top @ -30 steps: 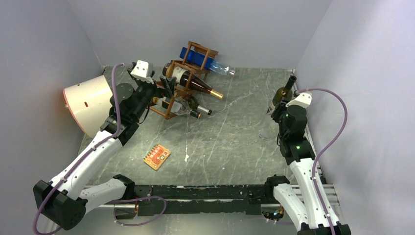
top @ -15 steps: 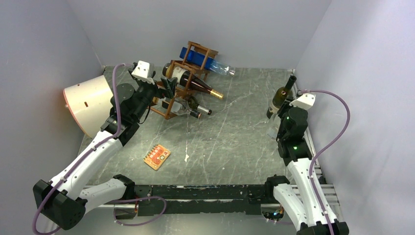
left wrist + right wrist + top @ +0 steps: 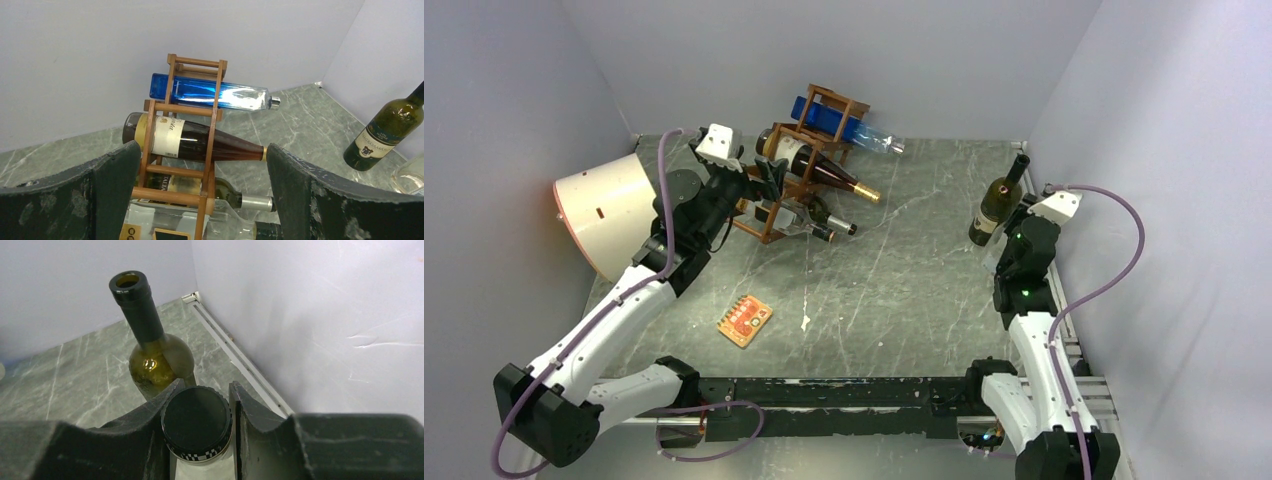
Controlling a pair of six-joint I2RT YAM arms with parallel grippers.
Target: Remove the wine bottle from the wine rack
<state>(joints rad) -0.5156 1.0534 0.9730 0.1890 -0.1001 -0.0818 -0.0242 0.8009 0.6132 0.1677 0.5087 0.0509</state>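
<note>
I need to lower my right gripper until the clear bottle stands on the tabletop in front of the green bottle [image 3: 984,271]. Then I should let go of the black cap, because that spot is bare.
The reddish-brown wine rack [image 3: 796,172] stands at the back left and still holds several bottles. In the left wrist view the rack [image 3: 212,131] carries a blue bottle [image 3: 200,92], a dark wine bottle with a cream label [image 3: 220,146], a green bottle with a silver cap [image 3: 235,198] and a clear bottle [image 3: 165,220]. My left gripper [image 3: 767,180] is open and empty just in front of the rack, with its jaws wide either side of it [image 3: 202,152]. My right gripper [image 3: 205,390] is shut on the black cap of a clear bottle [image 3: 196,421] near the right wall [image 3: 1012,248].
A green open wine bottle [image 3: 996,205] stands upright just behind my right gripper, also in the right wrist view [image 3: 156,362]. A cream drum [image 3: 604,210] lies at the left. An orange card [image 3: 745,319] lies at the near middle. A metal rail [image 3: 235,355] runs along the right wall.
My right gripper has moved right and back toward the wall with the clear bottle, uncovering the green bottle. My left arm has barely moved.
</note>
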